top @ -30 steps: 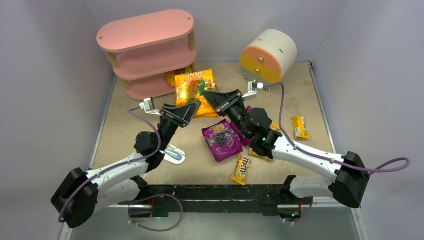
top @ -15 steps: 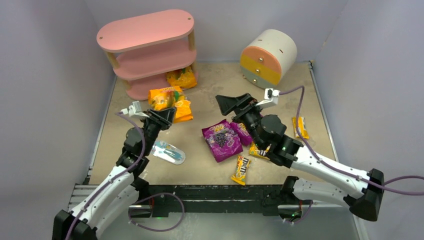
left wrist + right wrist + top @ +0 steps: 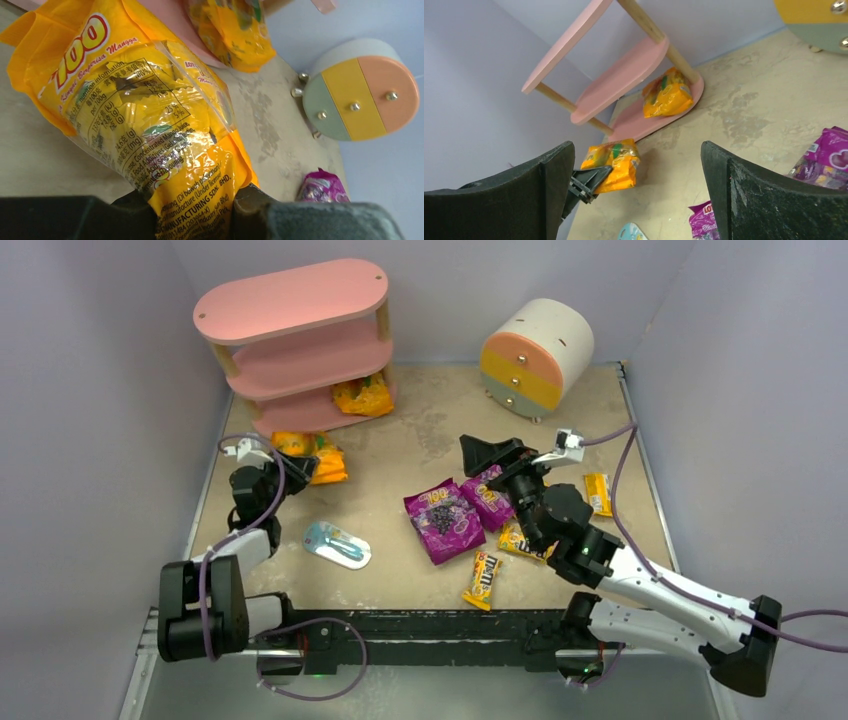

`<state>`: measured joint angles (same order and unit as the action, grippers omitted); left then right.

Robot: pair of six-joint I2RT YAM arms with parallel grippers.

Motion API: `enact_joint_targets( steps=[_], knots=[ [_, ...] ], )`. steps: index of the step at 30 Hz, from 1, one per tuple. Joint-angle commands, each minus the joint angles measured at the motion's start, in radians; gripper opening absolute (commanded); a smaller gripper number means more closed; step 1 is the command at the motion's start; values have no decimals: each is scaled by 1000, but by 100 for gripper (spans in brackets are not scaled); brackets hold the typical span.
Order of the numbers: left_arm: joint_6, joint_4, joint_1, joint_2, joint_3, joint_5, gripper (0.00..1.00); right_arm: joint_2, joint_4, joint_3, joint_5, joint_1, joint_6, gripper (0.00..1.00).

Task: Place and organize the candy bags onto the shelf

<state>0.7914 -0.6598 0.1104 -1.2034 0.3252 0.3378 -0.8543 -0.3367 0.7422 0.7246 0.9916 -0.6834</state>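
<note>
My left gripper moves outward next and releases the large orange-yellow bag on the shelf's bottom board's empty part, since that lies outward of the gripper, beside the second bag.
My left gripper is shut on the bottom edge of a large orange-yellow candy bag, held low just in front of the pink shelf. A second orange-yellow bag lies on the shelf's bottom board. My right gripper hangs open and empty above two purple bags. Small yellow M&M's packs lie near the right arm.
A round cream drum cabinet with orange-yellow drawers stands at the back right. A flat light-blue and white packet lies by the left arm. Grey walls close in the left, back and right sides.
The right gripper opened, let go of the orange-yellow bag and drew back to the right. The left gripper carried that bag left and down toward the shelf's foot.
</note>
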Motion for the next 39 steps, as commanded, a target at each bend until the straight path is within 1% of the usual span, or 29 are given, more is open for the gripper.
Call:
enact_joint_targets(
  steps=[1, 2, 3, 5, 8, 11, 13, 24, 29, 32, 36, 38, 39],
  knots=[
    [-60, -270, 65, -64, 92, 63, 0, 39, -52, -30, 108, -4, 48, 96],
    [-62, -258, 77, -103, 130, 74, 0, 44, -50, -40, 139, -4, 37, 96],
    [-57, -281, 94, -145, 153, 108, 0, 50, -50, -48, 164, -4, 30, 96],
    [-18, -427, 124, -254, 179, 188, 0, 71, -55, -62, 189, -6, 28, 95],
    [74, -612, 165, -375, 217, 272, 0, 92, -93, -82, 203, -8, 52, 95],
    [167, -739, 189, -473, 268, 339, 0, 96, -114, -86, 228, -8, 61, 94],
    [188, -788, 192, -525, 283, 336, 0, 97, -116, -83, 234, -9, 64, 94],
    [260, -831, 193, -778, 396, 307, 0, 118, -144, -104, 236, -12, 33, 93],
    [264, -744, 193, -845, 438, 277, 1, 109, -140, -106, 227, -14, 4, 93],
    [260, -675, 193, -855, 441, 241, 10, 107, -143, -103, 221, -14, 1, 93],
    [248, -571, 193, -839, 445, 190, 25, 99, -141, -110, 226, -14, -17, 93],
    [246, -544, 193, -834, 447, 170, 34, 95, -142, -111, 226, -14, -21, 93],
    [246, -538, 194, -835, 454, 173, 36, 94, -140, -110, 223, -14, -22, 93]
  ],
)
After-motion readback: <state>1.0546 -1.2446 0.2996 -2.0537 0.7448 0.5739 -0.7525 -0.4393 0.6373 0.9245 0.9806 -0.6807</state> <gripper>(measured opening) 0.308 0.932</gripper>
